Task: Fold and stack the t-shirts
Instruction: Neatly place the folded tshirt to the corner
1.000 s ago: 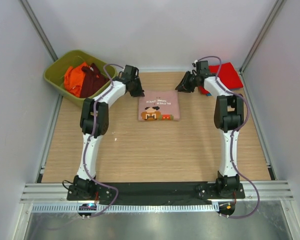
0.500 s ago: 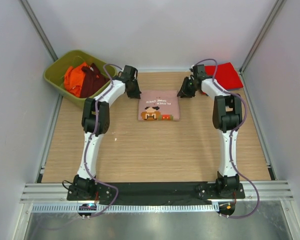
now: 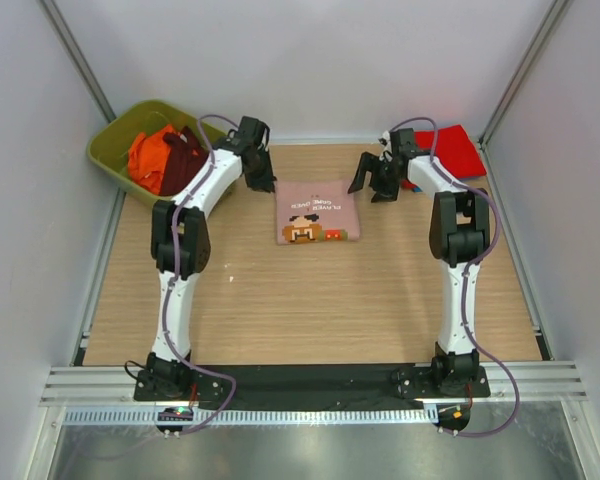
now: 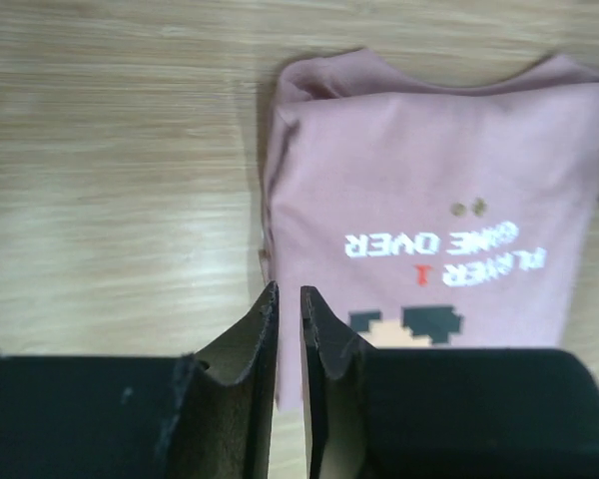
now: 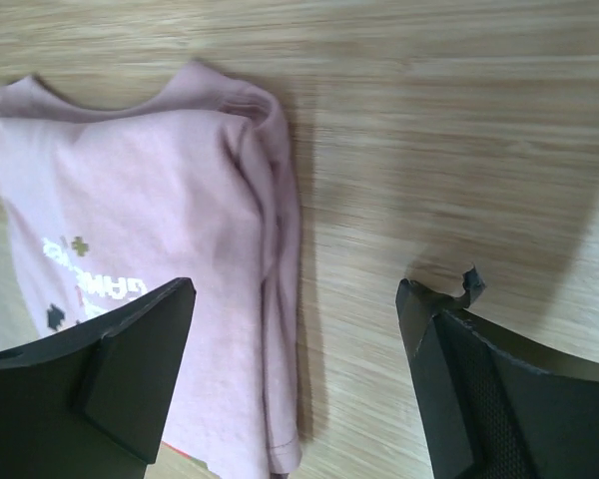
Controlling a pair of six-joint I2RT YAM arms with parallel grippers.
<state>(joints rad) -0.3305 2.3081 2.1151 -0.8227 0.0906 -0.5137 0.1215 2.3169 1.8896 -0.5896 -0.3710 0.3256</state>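
Note:
My right gripper is above the shirt's folded edge (image 3: 353, 195) (image 5: 271, 274), which lies below it on the left in the top view, so next it will go down to that side and close on it.
A dusty-pink t-shirt (image 3: 318, 212) lies folded on the wooden table, its cartoon print facing up. My left gripper (image 3: 266, 184) hovers at the shirt's back left corner. In the left wrist view (image 4: 288, 291) its jaws are a narrow slit apart with nothing between them, above the pink shirt's (image 4: 429, 180) left edge. My right gripper (image 3: 373, 189) is at the back right corner, wide open (image 5: 295, 287) and empty, straddling the folded right edge of the pink shirt (image 5: 150, 180). A red t-shirt (image 3: 452, 150) lies folded at the back right.
A green bin (image 3: 115, 143) at the back left holds an orange t-shirt (image 3: 148, 160) and a maroon one (image 3: 184, 160). White walls enclose the table on three sides. A black strip runs along the near edge by the arm bases.
My right gripper has opened wide beside the pink shirt. My left gripper's jaws have parted slightly and that arm has swung a little left. The shirt has not moved.

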